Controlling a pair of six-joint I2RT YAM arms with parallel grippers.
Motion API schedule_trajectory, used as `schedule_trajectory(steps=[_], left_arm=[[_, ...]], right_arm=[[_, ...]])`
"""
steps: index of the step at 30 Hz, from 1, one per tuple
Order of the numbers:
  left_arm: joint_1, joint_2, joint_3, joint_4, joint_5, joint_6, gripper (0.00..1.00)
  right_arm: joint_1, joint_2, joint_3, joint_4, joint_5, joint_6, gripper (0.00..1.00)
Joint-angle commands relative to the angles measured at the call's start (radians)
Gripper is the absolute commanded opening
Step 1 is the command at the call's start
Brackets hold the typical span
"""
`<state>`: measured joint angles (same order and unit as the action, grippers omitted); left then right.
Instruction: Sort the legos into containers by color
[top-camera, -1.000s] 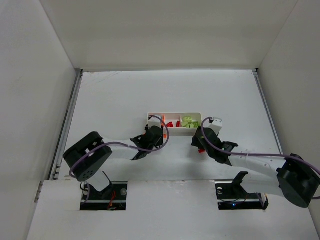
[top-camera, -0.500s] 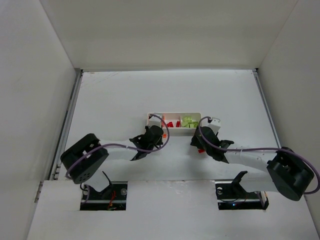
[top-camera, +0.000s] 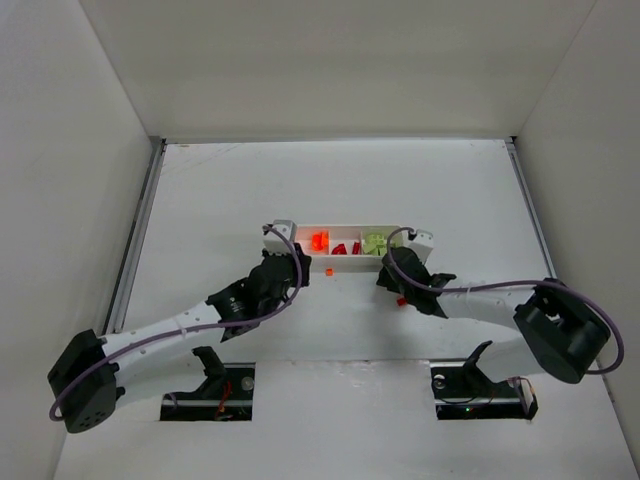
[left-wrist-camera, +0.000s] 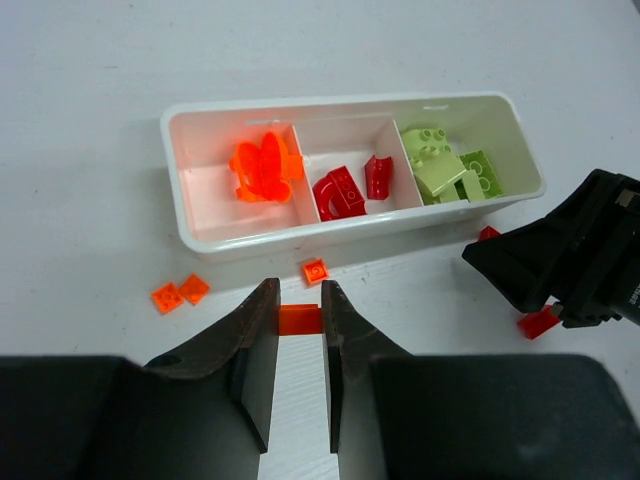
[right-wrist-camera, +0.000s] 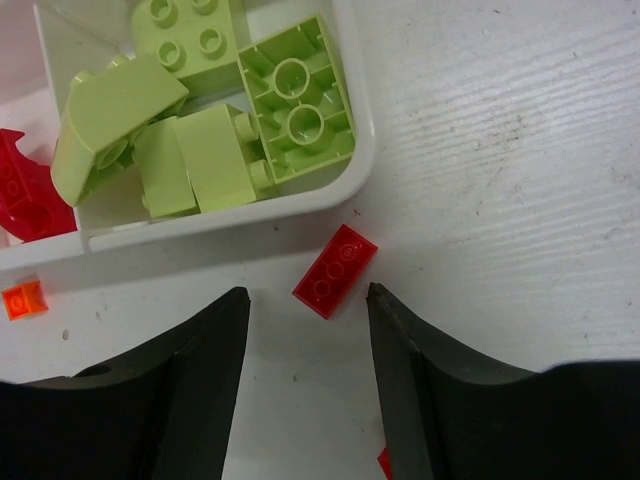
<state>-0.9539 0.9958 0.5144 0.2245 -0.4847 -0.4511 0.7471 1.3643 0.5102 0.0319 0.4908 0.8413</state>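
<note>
My left gripper will move outward over the open bottom of the tray's end section (top-camera: 317, 250) (left-wrist-camera: 243, 215), go down and let go of the small orange lego, because that section already has orange legos in it.
The white tray (top-camera: 350, 258) lies mid-table; in the left wrist view (left-wrist-camera: 232, 243) its left compartment holds orange legos (left-wrist-camera: 265, 166), the middle red ones (left-wrist-camera: 340, 190), the right yellow-green ones (left-wrist-camera: 445, 165). My left gripper (left-wrist-camera: 299, 300) is shut on a small orange lego (left-wrist-camera: 299, 320), just in front of the tray's left half; it also shows in the top view (top-camera: 287, 268). My right gripper (right-wrist-camera: 308, 295) is open, its fingers on either side of a red lego (right-wrist-camera: 335, 270) lying on the table by the tray's corner (right-wrist-camera: 362, 150); it also shows in the top view (top-camera: 392, 270).
Loose orange tiles lie on the table in front of the tray (left-wrist-camera: 167, 297), (left-wrist-camera: 194, 288), (left-wrist-camera: 315, 271). Another red lego (left-wrist-camera: 538, 322) lies near the right arm's black body (left-wrist-camera: 570, 255). White walls close in the table on three sides.
The left arm has swung out to the left and stretched flatter, uncovering the tray's orange compartment. The right gripper has edged slightly toward the tray's right end.
</note>
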Motion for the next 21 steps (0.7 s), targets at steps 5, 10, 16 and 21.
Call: schedule_trajectory(steps=[5, 10, 16, 21], left_arm=[[0.071, -0.014, 0.067, -0.024, 0.0, 0.012, 0.13], [0.137, 0.128, 0.131, 0.061, 0.058, 0.038, 0.15], [0.211, 0.36, 0.2, 0.165, 0.121, 0.064, 0.15], [0.24, 0.47, 0.239, 0.193, 0.121, 0.077, 0.15]], right_arm=[[0.002, 0.082, 0.074, 0.005, 0.052, 0.004, 0.41], [0.022, 0.119, 0.099, -0.009, 0.075, 0.01, 0.33], [0.028, 0.082, 0.07, -0.003, 0.069, 0.01, 0.3], [0.063, 0.047, 0.054, -0.004, 0.066, 0.01, 0.29]])
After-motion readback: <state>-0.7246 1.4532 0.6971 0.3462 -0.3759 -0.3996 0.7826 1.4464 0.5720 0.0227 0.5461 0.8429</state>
